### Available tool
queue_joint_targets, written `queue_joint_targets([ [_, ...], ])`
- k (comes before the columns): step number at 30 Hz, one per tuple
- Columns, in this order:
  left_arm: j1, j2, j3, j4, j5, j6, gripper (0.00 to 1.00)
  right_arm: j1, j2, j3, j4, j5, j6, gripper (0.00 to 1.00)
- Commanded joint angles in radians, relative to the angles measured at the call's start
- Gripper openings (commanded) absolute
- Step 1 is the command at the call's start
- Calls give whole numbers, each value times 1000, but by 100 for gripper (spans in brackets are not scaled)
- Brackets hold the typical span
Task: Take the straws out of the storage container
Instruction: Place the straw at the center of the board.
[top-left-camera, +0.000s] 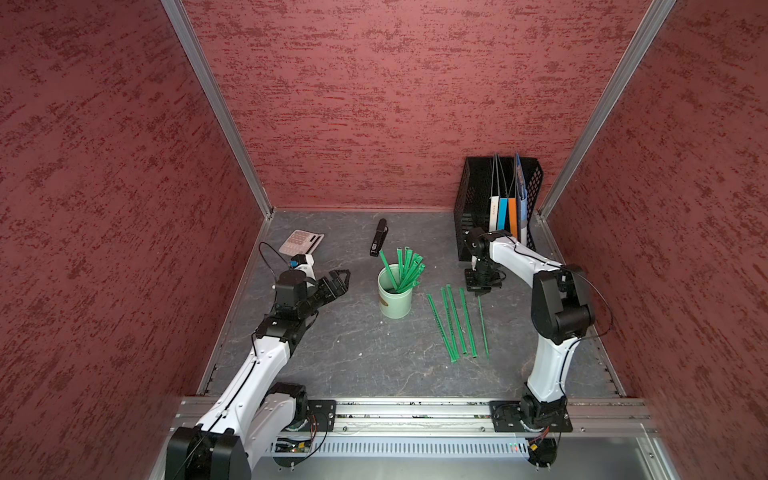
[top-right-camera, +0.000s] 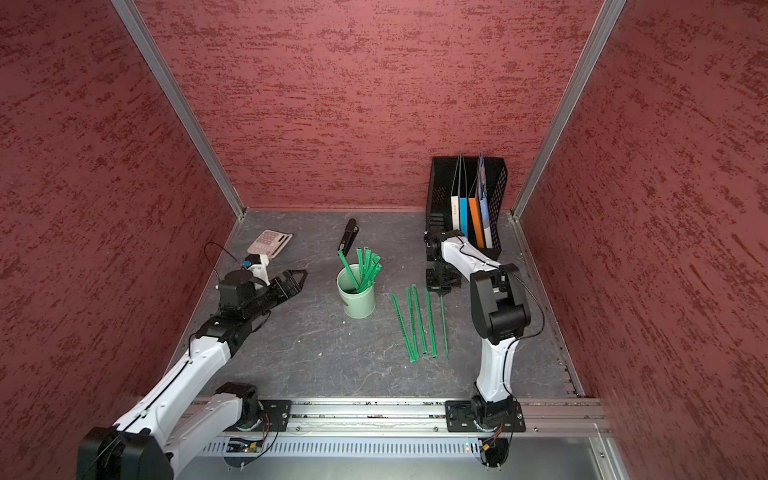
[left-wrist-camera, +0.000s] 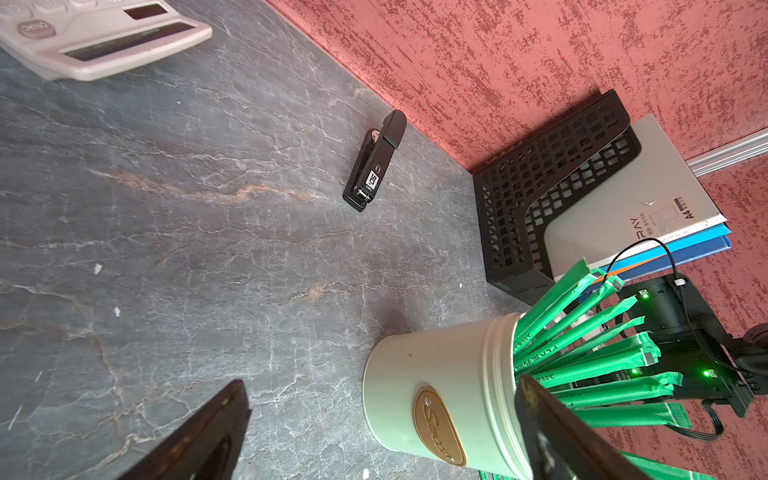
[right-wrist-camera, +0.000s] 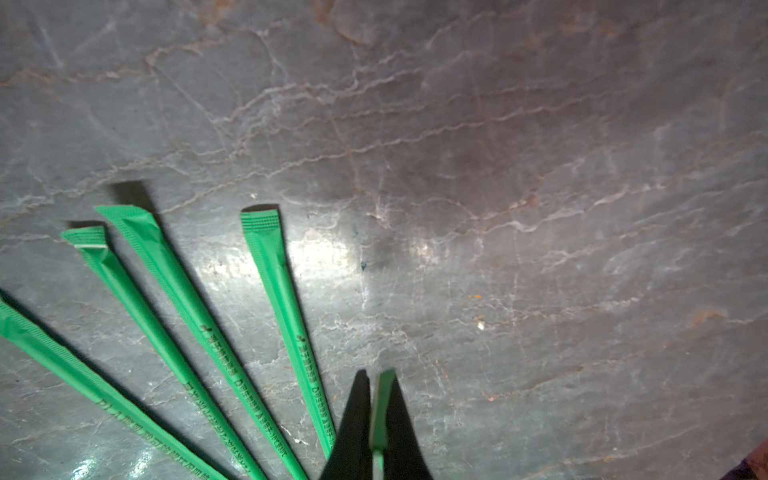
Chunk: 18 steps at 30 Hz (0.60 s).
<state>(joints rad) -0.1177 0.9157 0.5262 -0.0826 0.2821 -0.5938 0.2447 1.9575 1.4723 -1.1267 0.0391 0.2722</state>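
Note:
My right gripper lowers the straw's far end toward the bare tabletop (top-left-camera: 475, 306) (right-wrist-camera: 349, 205) beside the row just below next, and releases the straw alongside the others.
The storage container (top-left-camera: 395, 297) (top-right-camera: 356, 297) (left-wrist-camera: 436, 395) is a pale mint cup standing upright mid-table, with several green straws (top-left-camera: 405, 270) (top-right-camera: 365, 270) (left-wrist-camera: 590, 353) leaning out of it. Several more straws (top-left-camera: 453, 324) (top-right-camera: 415, 324) (right-wrist-camera: 166, 311) lie side by side on the table to its right. My right gripper (top-left-camera: 480, 293) (right-wrist-camera: 378, 378) points down, shut on the far end of one straw (top-left-camera: 483, 328) (top-right-camera: 444, 324) at the right of that row. My left gripper (top-left-camera: 338, 282) (top-right-camera: 297, 280) (left-wrist-camera: 380, 384) hangs open to the left of the cup, apart from it.
A black stapler (top-left-camera: 379, 237) (left-wrist-camera: 374, 166) lies behind the cup and a calculator (top-left-camera: 301, 242) at the back left. A black mesh file rack (top-left-camera: 494, 208) (left-wrist-camera: 540, 199) with folders stands in the back right corner, just behind my right arm. Red walls close in three sides.

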Motion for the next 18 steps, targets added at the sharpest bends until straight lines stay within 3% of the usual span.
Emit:
queue_joint_targets([
  [1,4,-7,12,-9,-11,16,100,-10,31,16,36,-21,-5,5],
  [10,4,-14,16,-22,-16,23,100,-15,79,70,27,-18,-8,8],
  [18,4,-16,21,-31,-18,28,100,-18,85,87,19,-6,-11,19],
])
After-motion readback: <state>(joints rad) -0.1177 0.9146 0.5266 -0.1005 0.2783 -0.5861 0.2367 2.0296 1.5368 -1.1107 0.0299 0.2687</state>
